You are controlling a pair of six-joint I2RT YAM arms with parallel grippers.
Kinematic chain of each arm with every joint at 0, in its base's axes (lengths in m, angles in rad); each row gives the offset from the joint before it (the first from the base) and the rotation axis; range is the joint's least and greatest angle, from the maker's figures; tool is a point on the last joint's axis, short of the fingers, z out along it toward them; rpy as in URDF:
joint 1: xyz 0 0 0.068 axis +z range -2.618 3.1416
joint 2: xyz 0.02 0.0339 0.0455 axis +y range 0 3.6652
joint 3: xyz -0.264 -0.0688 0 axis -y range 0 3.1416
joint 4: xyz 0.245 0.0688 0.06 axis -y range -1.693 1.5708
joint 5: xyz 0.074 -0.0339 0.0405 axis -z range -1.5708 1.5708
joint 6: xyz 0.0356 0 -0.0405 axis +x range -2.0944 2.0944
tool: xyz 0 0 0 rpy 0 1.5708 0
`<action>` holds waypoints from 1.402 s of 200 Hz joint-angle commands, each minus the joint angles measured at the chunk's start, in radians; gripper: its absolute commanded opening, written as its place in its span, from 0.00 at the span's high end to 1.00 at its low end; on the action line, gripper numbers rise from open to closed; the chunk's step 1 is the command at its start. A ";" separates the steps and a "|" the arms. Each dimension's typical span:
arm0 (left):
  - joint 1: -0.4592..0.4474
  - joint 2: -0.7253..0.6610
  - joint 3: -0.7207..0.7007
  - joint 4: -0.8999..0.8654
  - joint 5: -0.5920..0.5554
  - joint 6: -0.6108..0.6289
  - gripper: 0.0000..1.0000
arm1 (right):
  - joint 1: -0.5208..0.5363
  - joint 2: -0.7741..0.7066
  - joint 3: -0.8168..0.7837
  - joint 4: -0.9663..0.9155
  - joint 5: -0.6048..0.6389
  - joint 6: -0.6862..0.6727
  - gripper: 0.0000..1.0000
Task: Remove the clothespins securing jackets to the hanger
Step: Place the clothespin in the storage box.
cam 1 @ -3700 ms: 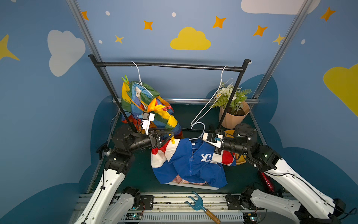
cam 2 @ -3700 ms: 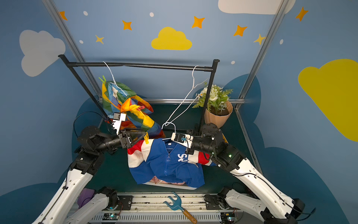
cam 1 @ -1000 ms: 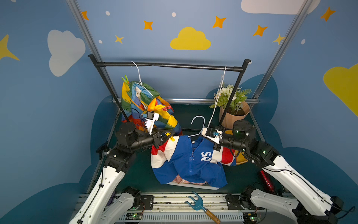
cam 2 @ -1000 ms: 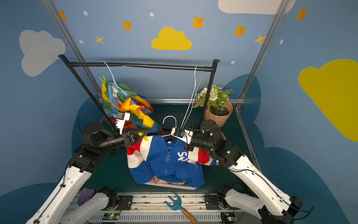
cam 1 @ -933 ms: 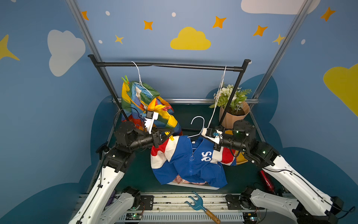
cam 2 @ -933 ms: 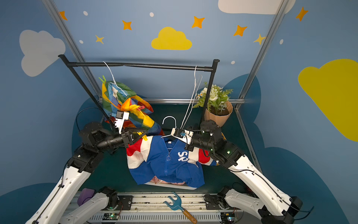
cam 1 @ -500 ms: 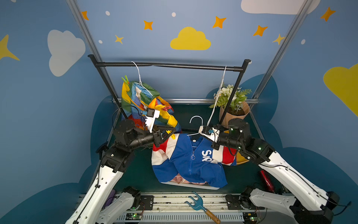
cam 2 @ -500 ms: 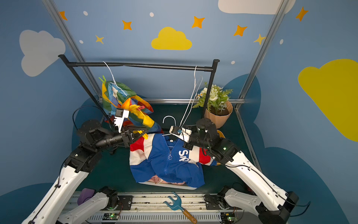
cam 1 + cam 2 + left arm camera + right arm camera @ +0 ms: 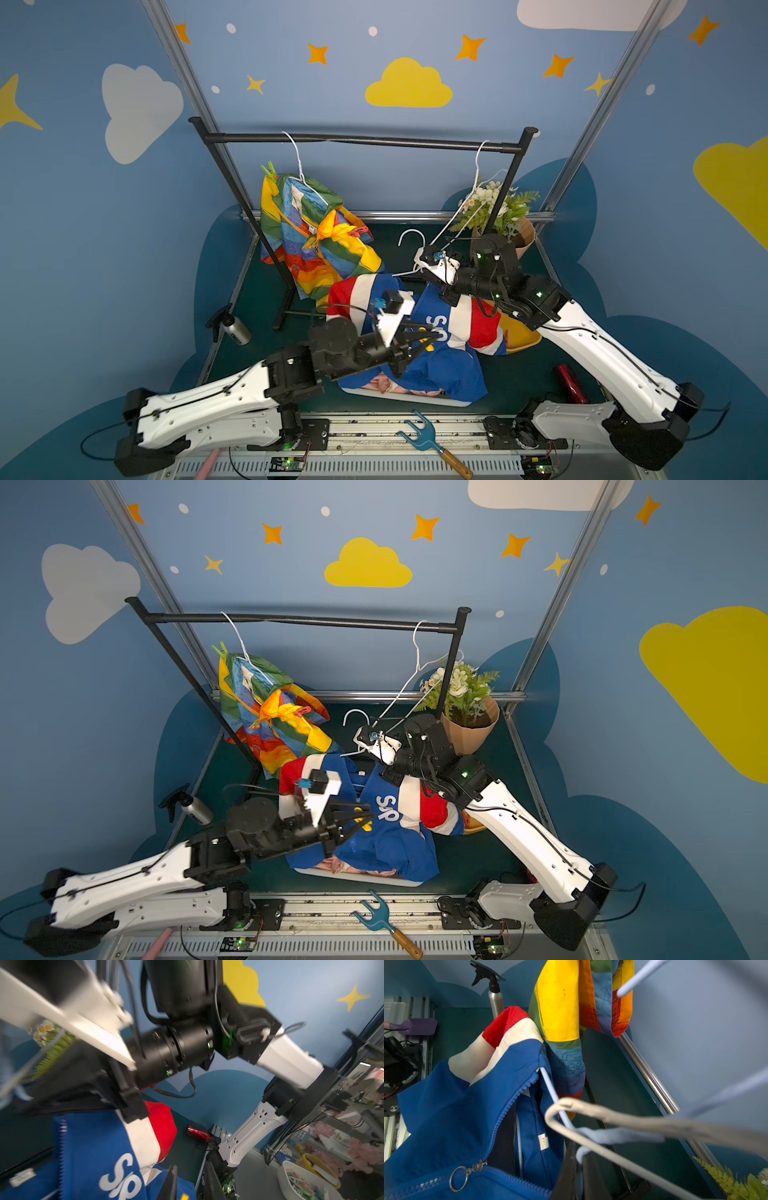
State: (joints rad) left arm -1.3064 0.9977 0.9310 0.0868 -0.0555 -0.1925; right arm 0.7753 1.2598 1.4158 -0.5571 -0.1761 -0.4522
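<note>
The yellow tray point(image 9: 521, 336) lies past the red sleeve and below my left gripper, so next the gripper will cross the jacket and go down there to release the clothespin.
In both top views my left gripper point(image 9: 430, 336) point(image 9: 365, 814) hovers over the blue/white/red jacket point(image 9: 440, 365), shut on a yellow clothespin point(image 9: 429, 332). Only a yellow tip point(image 9: 184, 1195) shows between its fingers in the left wrist view. My right gripper point(image 9: 579, 1169) is shut on the white wire hanger point(image 9: 612, 1157) that runs into that jacket's collar. The rainbow jacket point(image 9: 316, 249) hangs from the rail on its own hanger, with a green clothespin point(image 9: 270, 170) at its shoulder and a pink one point(image 9: 305, 710) lower down. A white tray with something pink in it lies under the blue jacket.
The black rail point(image 9: 357, 139) also carries an empty white hanger point(image 9: 478, 166). A spray bottle point(image 9: 232, 328) stands at the left, a potted plant point(image 9: 503, 220) at the back right and a red can point(image 9: 571, 382) at the right. A blue fork tool point(image 9: 424, 436) lies in front.
My left arm has swung to the front and right, from beside the rainbow jacket to above the blue jacket, with the yellow clothespin in it. The right gripper has shifted slightly back with the hanger.
</note>
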 commanded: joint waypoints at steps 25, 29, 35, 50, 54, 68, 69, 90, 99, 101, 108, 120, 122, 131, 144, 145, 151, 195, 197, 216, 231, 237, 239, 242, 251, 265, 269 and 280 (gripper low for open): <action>-0.130 0.322 -0.044 0.488 -0.331 0.195 0.96 | -0.011 0.027 0.110 -0.048 -0.006 0.074 1.00; -0.132 0.357 -0.041 0.518 -0.326 0.206 0.96 | -0.013 0.028 0.116 -0.053 -0.006 0.078 1.00; -0.133 0.405 -0.032 0.547 -0.321 0.210 0.96 | -0.016 0.028 0.122 -0.059 -0.005 0.083 1.00; -0.132 0.521 0.026 0.576 -0.326 0.237 0.96 | -0.018 0.027 0.132 -0.071 -0.003 0.095 1.00; -0.133 0.551 0.040 0.592 -0.327 0.243 0.96 | -0.019 0.026 0.135 -0.077 -0.005 0.095 1.00; -0.133 0.638 0.077 0.680 -0.332 0.253 0.96 | -0.020 0.017 0.131 -0.085 0.002 0.096 1.00; -0.133 0.644 0.078 0.685 -0.334 0.253 0.96 | -0.020 0.016 0.129 -0.085 0.002 0.096 1.00; -0.125 0.755 0.168 0.721 -0.340 0.271 0.96 | -0.027 -0.001 0.111 -0.086 0.013 0.105 1.00; -0.115 0.802 0.204 0.726 -0.327 0.280 0.96 | -0.028 -0.008 0.107 -0.087 0.015 0.110 1.00; -0.112 0.811 0.211 0.730 -0.327 0.281 0.96 | -0.028 -0.010 0.105 -0.088 0.015 0.110 1.00; -0.099 0.854 0.230 0.752 -0.323 0.270 0.96 | -0.027 -0.013 0.102 -0.089 0.013 0.113 1.00; -0.060 0.919 0.253 0.785 -0.294 0.210 0.96 | -0.027 -0.020 0.097 -0.090 0.012 0.121 1.00; -0.053 0.930 0.256 0.791 -0.287 0.199 0.96 | -0.028 -0.020 0.096 -0.091 0.012 0.121 1.00; -0.027 0.982 0.277 0.826 -0.266 0.180 0.96 | -0.027 -0.024 0.091 -0.089 0.012 0.123 1.00; -0.008 1.071 0.336 0.883 -0.259 0.213 0.96 | -0.027 -0.026 0.088 -0.090 0.008 0.129 1.00; -0.007 1.078 0.342 0.884 -0.260 0.217 0.96 | -0.028 -0.026 0.088 -0.090 0.007 0.130 1.00; -0.003 1.116 0.384 0.870 -0.260 0.236 0.96 | -0.027 -0.027 0.087 -0.089 0.003 0.134 1.00; 0.054 1.327 0.695 0.645 -0.198 0.167 0.96 | -0.020 -0.033 0.095 -0.097 0.006 0.135 1.00; 0.056 1.335 0.708 0.635 -0.199 0.166 0.96 | -0.019 -0.033 0.096 -0.100 0.008 0.135 1.00; 0.071 1.380 0.786 0.521 -0.213 0.145 0.96 | -0.020 -0.033 0.090 -0.102 0.011 0.132 1.00; 0.079 1.389 0.794 0.482 -0.218 0.136 0.90 | -0.021 -0.036 0.084 -0.100 0.014 0.129 1.00; 0.080 1.391 0.796 0.474 -0.222 0.136 0.87 | -0.020 -0.036 0.084 -0.099 0.016 0.129 1.00; 0.081 1.392 0.799 0.470 -0.224 0.137 0.86 | -0.020 -0.036 0.084 -0.099 0.016 0.129 1.00; 0.082 1.394 0.802 0.461 -0.227 0.137 0.85 | -0.020 -0.036 0.085 -0.099 0.016 0.128 1.00; 0.085 1.405 0.826 0.420 -0.238 0.137 0.82 | -0.020 -0.036 0.086 -0.098 0.017 0.128 1.00; 0.085 1.414 0.858 0.354 -0.254 0.140 0.64 | -0.020 -0.035 0.092 -0.097 0.013 0.130 1.00; 0.085 1.412 0.857 0.351 -0.252 0.142 0.62 | -0.019 -0.034 0.094 -0.099 0.011 0.130 1.00; 0.081 1.391 0.829 0.361 -0.232 0.142 0.49 | -0.021 -0.035 0.099 -0.101 0.009 0.130 1.00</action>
State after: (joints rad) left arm -1.2392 2.3966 1.7573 0.5308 -0.2844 -0.0402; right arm 0.7532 1.2556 1.5036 -0.6697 -0.1574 -0.3630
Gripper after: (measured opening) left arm 0.393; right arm 0.065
